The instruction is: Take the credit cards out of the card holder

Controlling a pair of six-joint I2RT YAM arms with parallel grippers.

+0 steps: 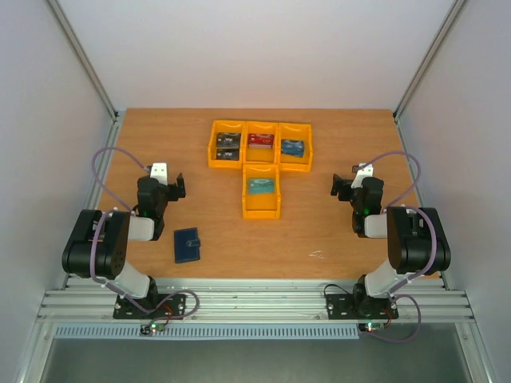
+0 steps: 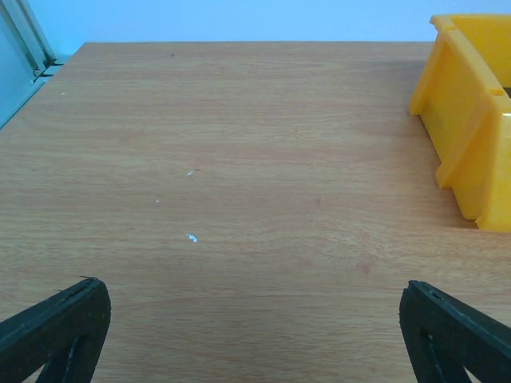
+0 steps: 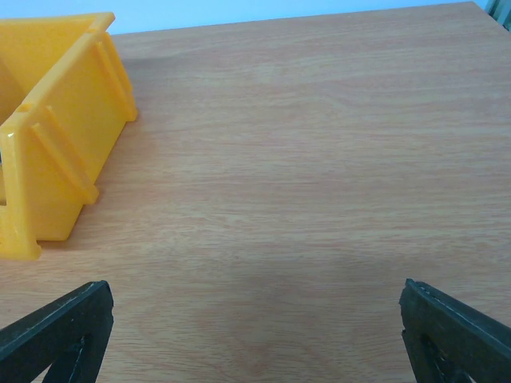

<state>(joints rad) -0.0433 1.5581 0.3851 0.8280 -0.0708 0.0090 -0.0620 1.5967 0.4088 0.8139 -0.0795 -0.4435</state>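
The holder lies shut nearer my base, so my left gripper turns back and down next, onto the card holder's far corner (image 1: 178, 233) opposite its tab.
The card holder (image 1: 188, 244), a small dark navy-blue folder, lies shut on the wooden table near the front left, just right of my left arm's base. It shows only in the top view. No loose credit cards show beside it. My left gripper (image 1: 177, 187) hangs open and empty behind the holder, above bare wood (image 2: 255, 335). My right gripper (image 1: 342, 186) is open and empty at the right side, also above bare wood (image 3: 255, 335).
Several yellow plastic bins (image 1: 260, 159) stand at the back middle, each holding small card-like items. One bin's corner shows in the left wrist view (image 2: 471, 120) and in the right wrist view (image 3: 56, 136). White specks (image 1: 316, 254) lie on the wood.
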